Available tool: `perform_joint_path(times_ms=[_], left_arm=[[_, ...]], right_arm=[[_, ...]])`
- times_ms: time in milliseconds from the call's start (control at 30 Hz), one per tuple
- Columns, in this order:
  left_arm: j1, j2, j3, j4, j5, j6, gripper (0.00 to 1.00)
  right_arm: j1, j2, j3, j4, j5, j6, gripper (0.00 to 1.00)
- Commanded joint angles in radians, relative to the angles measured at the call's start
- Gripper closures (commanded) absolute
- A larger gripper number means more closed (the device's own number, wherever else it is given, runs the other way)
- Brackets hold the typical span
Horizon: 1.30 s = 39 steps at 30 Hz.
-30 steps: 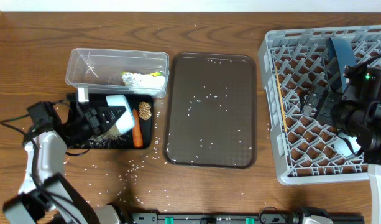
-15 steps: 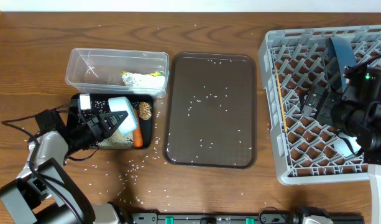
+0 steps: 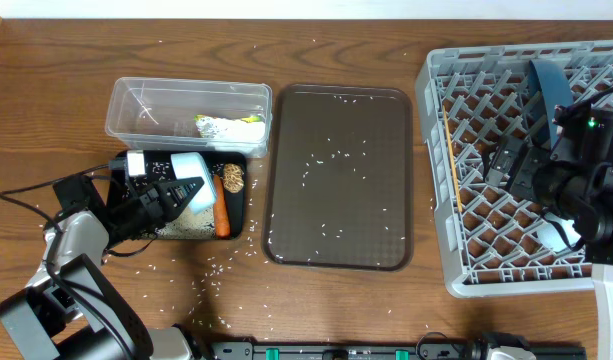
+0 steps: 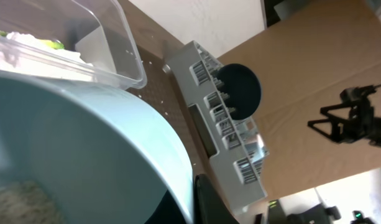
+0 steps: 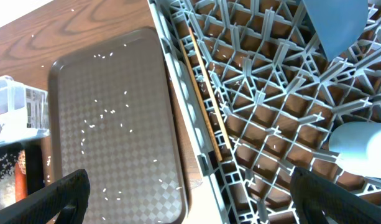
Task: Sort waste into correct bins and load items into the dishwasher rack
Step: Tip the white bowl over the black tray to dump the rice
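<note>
My left gripper is holding the bowl [image 3: 191, 168] and needs to move up, cross the brown serving tray, and go down to release it at the rack's side by the chopsticks. The slots there are empty.
My left gripper [image 3: 176, 192] is shut on the rim of the white bowl [image 3: 191, 168] and holds it tipped over the black tray [image 3: 239, 232]. The tray holds white rice [image 3: 181, 226], the carrot [image 3: 220, 208] and the brown lump [image 3: 232, 178]. In the left wrist view the bowl [image 4: 84, 149] fills the lower left of the frame, with both fingers [image 4: 207, 202] on its rim. The clear tub [image 3: 146, 105] holds the tissue and wrapper [image 3: 228, 127]. My right gripper [image 5: 190, 205] is open over the rack's [image 3: 433, 190] left edge. The rack holds the dark-blue plate [image 3: 548, 85], the chopsticks [image 3: 452, 160] and a pale cup [image 3: 556, 236]. The pink cup is out of view.
The brown serving tray [image 3: 336, 175] lies between the bins and the rack, with rice grains scattered on it. More grains lie on the table [image 3: 218, 268] in front of the black tray. My left arm's cable trails at the far left [image 3: 26, 195].
My left gripper has moved down a little with the bowl, and the rice pile in the black tray has grown. The right arm has not moved.
</note>
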Motion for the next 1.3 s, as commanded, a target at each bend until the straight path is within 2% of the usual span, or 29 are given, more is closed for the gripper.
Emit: perform_joint_path(times_ms=[0,100,167,200,233,267,333,400,467,500,533,600,633,700,733,767,800,833,867,900,933,967,1000,1033,1100,1133,1167,1200,1267], left_arm=[[0.01,-0.004,0.005,0.003,-0.008,0.016,0.94],[0.018,-0.003,0.008,0.002,0.047,-0.089,0.94],[0.011,-0.006,0.002,0.003,-0.073,-0.002,0.94],[0.011,-0.005,0.003,0.008,-0.101,-0.048,0.94],[0.018,-0.003,0.003,0.01,-0.012,-0.124,0.94],[0.02,-0.004,0.003,0.003,0.048,-0.122,0.94],[0.018,-0.005,0.003,0.026,-0.036,-0.061,0.94],[0.023,-0.004,0.003,0.024,0.048,-0.159,0.94],[0.02,-0.008,0.003,0.032,-0.011,-0.088,0.94],[0.021,-0.008,0.004,0.032,-0.012,-0.126,0.94],[0.024,-0.008,0.004,0.033,0.052,-0.138,0.93],[0.021,-0.009,0.003,0.035,-0.019,-0.084,0.94],[0.019,-0.009,0.003,0.036,-0.065,-0.102,0.94],[0.024,-0.01,0.003,0.033,0.049,-0.189,0.94],[0.019,-0.013,0.004,0.04,0.035,-0.15,0.94],[0.013,-0.014,0.003,0.04,-0.056,-0.089,0.94],[0.01,-0.014,0.003,0.043,-0.155,-0.132,0.94],[0.011,-0.014,0.003,0.065,-0.118,-0.236,0.94],[0.013,-0.015,0.003,0.089,0.013,-0.278,0.94],[0.011,-0.015,0.004,0.106,0.045,-0.257,0.94],[0.006,-0.018,0.004,0.13,-0.006,-0.216,0.94],[0.006,-0.018,0.004,0.132,-0.062,-0.242,0.94],[0.008,-0.018,0.004,0.149,0.019,-0.323,0.94],[0.008,-0.019,0.005,0.15,0.047,-0.346,0.94],[-0.003,-0.024,0.004,0.156,-0.033,-0.254,0.94],[-0.005,-0.024,0.004,0.151,-0.077,-0.29,0.94],[-0.005,-0.023,0.004,0.161,-0.017,-0.334,0.93],[-0.005,-0.023,0.004,0.166,0.052,-0.325,0.94],[-0.018,-0.028,0.005,0.167,0.047,-0.337,0.94]], right_arm=[[-0.013,-0.003,0.005,-0.002,0.0,0.014,0.01],[-0.013,-0.003,0.005,-0.002,0.0,0.013,0.01],[-0.013,-0.003,0.005,-0.002,0.0,0.014,0.01],[-0.013,-0.003,0.005,-0.001,-0.001,0.014,0.01],[-0.013,-0.003,0.005,-0.001,-0.001,0.014,0.01],[-0.013,-0.003,0.005,-0.002,0.0,0.014,0.01],[-0.013,-0.003,0.005,-0.001,0.0,0.014,0.01],[-0.013,-0.003,0.005,-0.001,-0.001,0.014,0.01],[-0.013,-0.003,0.005,-0.006,0.0,0.013,0.01],[-0.013,-0.002,0.005,-0.006,0.0,0.013,0.01],[-0.013,-0.003,0.005,-0.005,0.0,0.013,0.01],[-0.013,-0.003,0.005,-0.005,0.0,0.013,0.01],[-0.013,-0.003,0.005,-0.005,0.0,0.014,0.01],[-0.013,-0.003,0.005,-0.004,0.0,0.013,0.01],[-0.013,-0.003,0.005,-0.002,0.0,0.013,0.01],[-0.013,-0.003,0.005,0.0,0.0,0.014,0.01],[-0.013,-0.003,0.005,0.002,-0.001,0.014,0.01],[-0.013,-0.003,0.005,0.003,-0.001,0.014,0.01],[-0.013,-0.003,0.005,0.002,0.0,0.014,0.01],[-0.013,-0.003,0.005,0.002,0.0,0.013,0.01],[-0.013,-0.003,0.005,0.002,0.0,0.014,0.01],[-0.013,-0.003,0.005,0.004,-0.001,0.014,0.01],[-0.013,-0.003,0.005,0.005,0.0,0.014,0.01],[-0.013,-0.003,0.005,0.005,0.0,0.013,0.01],[-0.013,-0.002,0.005,0.002,0.0,0.013,0.01],[-0.013,-0.002,0.005,0.003,0.0,0.013,0.01],[-0.013,-0.003,0.005,0.005,0.0,0.013,0.01],[-0.013,-0.003,0.005,0.005,0.0,0.013,0.01],[-0.013,-0.003,0.005,0.004,0.0,0.013,0.01]])
